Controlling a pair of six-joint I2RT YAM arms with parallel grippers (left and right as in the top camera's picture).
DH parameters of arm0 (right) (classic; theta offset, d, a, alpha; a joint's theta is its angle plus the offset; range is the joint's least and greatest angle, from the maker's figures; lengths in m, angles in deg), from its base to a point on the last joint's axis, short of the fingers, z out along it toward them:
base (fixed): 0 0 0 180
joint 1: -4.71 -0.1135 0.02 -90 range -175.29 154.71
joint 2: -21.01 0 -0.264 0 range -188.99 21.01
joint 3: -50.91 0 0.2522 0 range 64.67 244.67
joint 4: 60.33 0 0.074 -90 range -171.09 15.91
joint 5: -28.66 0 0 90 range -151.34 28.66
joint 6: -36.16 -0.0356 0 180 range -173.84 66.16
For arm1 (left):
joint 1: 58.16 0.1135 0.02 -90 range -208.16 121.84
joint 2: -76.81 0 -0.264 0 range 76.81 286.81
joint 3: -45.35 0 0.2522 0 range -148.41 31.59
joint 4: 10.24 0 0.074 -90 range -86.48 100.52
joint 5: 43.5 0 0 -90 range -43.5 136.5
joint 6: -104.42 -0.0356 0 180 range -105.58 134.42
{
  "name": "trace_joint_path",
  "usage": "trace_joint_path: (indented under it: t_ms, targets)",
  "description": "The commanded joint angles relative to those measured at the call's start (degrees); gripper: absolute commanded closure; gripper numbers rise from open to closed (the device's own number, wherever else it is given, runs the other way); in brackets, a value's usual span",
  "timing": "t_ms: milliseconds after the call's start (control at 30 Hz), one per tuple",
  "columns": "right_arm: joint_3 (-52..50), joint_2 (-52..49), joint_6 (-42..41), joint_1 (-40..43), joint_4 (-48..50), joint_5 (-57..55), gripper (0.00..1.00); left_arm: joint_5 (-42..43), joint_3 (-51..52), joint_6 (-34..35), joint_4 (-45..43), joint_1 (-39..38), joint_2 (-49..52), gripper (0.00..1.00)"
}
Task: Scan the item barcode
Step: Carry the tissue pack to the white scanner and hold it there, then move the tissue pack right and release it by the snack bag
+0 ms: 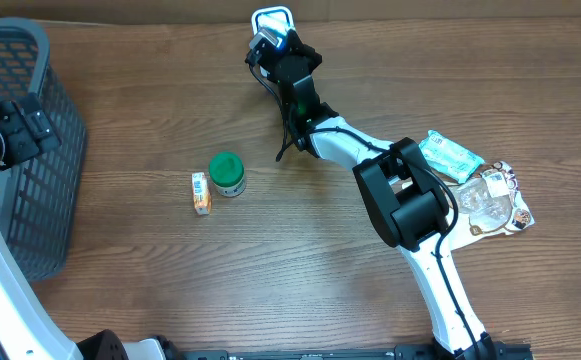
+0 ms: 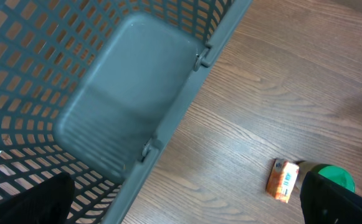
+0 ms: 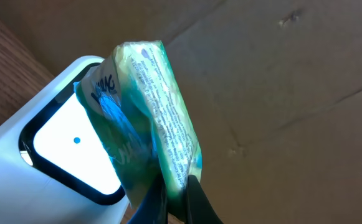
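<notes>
Next, my right gripper moves back from the scanner (image 1: 271, 18) and to the right in the overhead view, over the teal packet (image 1: 451, 158), to let go. Wrapped items lie there.
My right gripper (image 3: 176, 186) is shut on the lower edge of a green and blue plastic packet (image 3: 159, 112), the item. It holds the packet upright right against the lit window of the white scanner (image 3: 62, 143). No barcode shows on the packet. Overhead, this gripper (image 1: 273, 47) is at the table's far edge, just below the scanner (image 1: 271, 18). My left gripper (image 2: 184, 208) is open and holds nothing. It hovers over the rim of the grey basket (image 2: 124, 93), with one dark finger (image 2: 31, 202) above the inside.
A small orange carton (image 1: 201, 192) and a green-lidded jar (image 1: 228, 173) stand mid-table, right of the basket (image 1: 55, 180). A teal packet (image 1: 450, 157) and a clear-wrapped item (image 1: 490, 198) lie at the right. A brown cardboard wall rises behind the scanner.
</notes>
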State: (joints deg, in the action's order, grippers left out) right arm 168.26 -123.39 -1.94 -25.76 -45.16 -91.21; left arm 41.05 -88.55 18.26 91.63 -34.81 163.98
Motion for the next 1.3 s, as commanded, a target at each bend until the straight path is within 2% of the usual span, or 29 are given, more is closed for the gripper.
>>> trace_joint_path:
  t_ms: [0,467,667,867,1167,1267]
  targets:
    - [0.33,0.31,0.46,-0.39,0.57,0.42,0.96,-0.5,-0.76,-1.09,-0.09,0.2,0.15,0.0]
    - [0.33,2.69,0.37,-0.98,0.61,-2.05,0.96,-0.5,-0.76,-1.09,-0.09,0.2,0.15,0.01]
    - [0.33,8.33,-6.34,-1.07,-1.38,-5.42,0.96,-0.5,-0.76,-1.09,-0.09,0.2,0.15,0.01]
    - [0.33,18.21,-16.48,-1.07,-19.91,-0.15,0.96,-0.5,-0.76,-1.09,-0.07,0.2,0.15,0.0]
    - [0.33,37.09,-41.81,-0.37,-54.9,21.35,0.96,-0.5,-0.76,-1.09,-0.07,0.2,0.15,0.01]
    - [0.33,43.21,-52.46,0.52,-68.41,22.64,0.96,-0.5,-0.76,-1.09,-0.09,0.2,0.15,0.01]
